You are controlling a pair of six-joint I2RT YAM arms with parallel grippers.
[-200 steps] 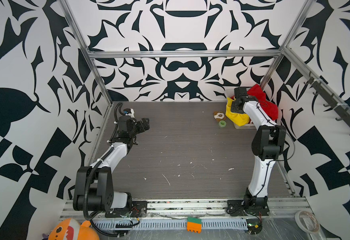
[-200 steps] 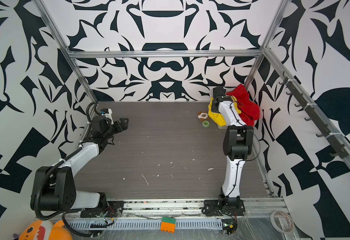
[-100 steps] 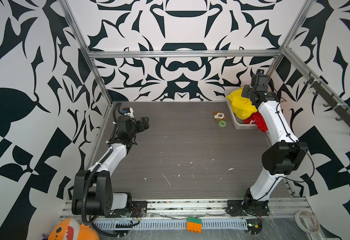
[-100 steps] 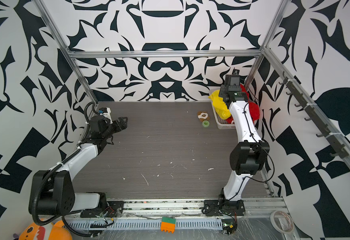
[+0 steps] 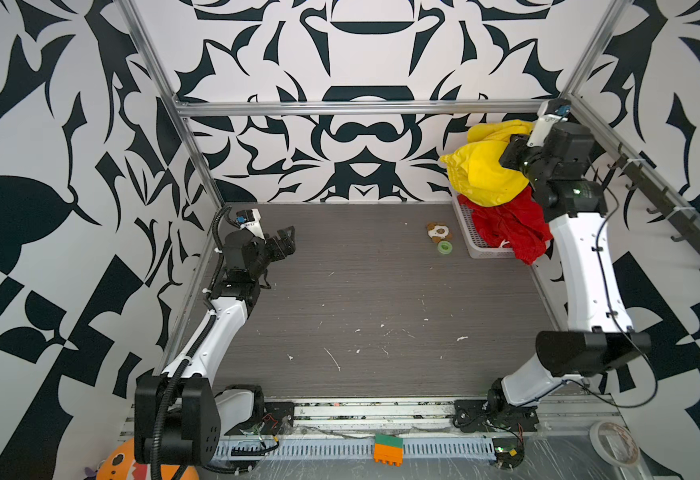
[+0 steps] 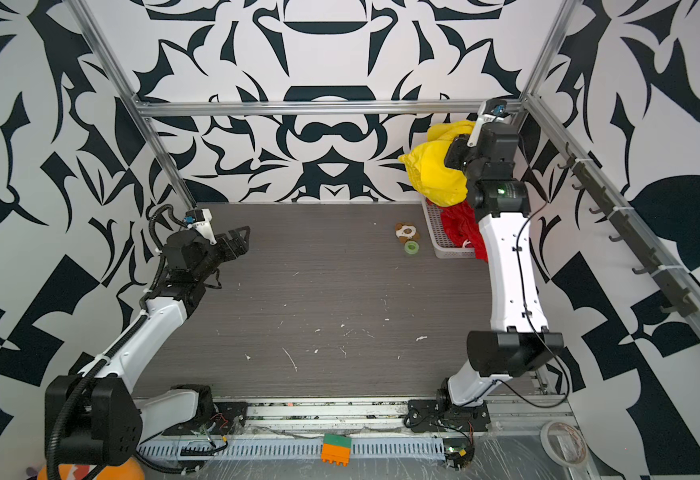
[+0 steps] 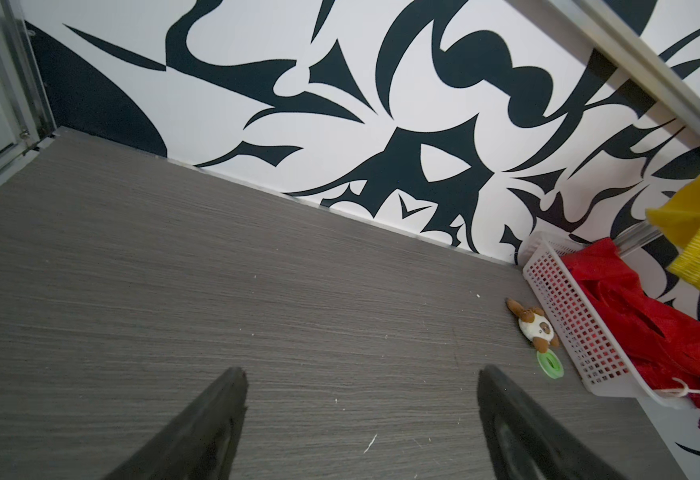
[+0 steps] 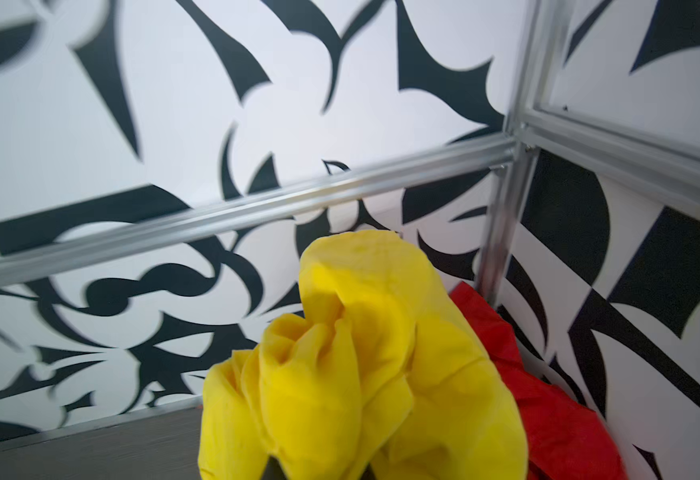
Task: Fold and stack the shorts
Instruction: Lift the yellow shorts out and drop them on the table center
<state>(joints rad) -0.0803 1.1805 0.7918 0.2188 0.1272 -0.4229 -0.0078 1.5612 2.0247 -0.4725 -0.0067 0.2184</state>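
Observation:
The yellow shorts in my right gripper next go back and down from above the basket for release onto the table's middle, since it lies empty.
The yellow shorts hang bunched in the air above the back right corner. My right gripper is shut on them, and in the right wrist view the yellow fabric covers the jaws. The red shorts lie crumpled in the white mesh basket and spill over its near end, with the white drawstring showing. My left gripper hovers open and empty over the far left of the table.
A small brown-and-white plush toy and a green tape ring lie just left of the basket. A rail of hooks runs along the right wall. An orange-and-green block sits on the front rail.
My right arm has unfolded and risen from the basket toward the back right corner, lifting the yellow shorts clear of the red ones. The left arm has barely moved.

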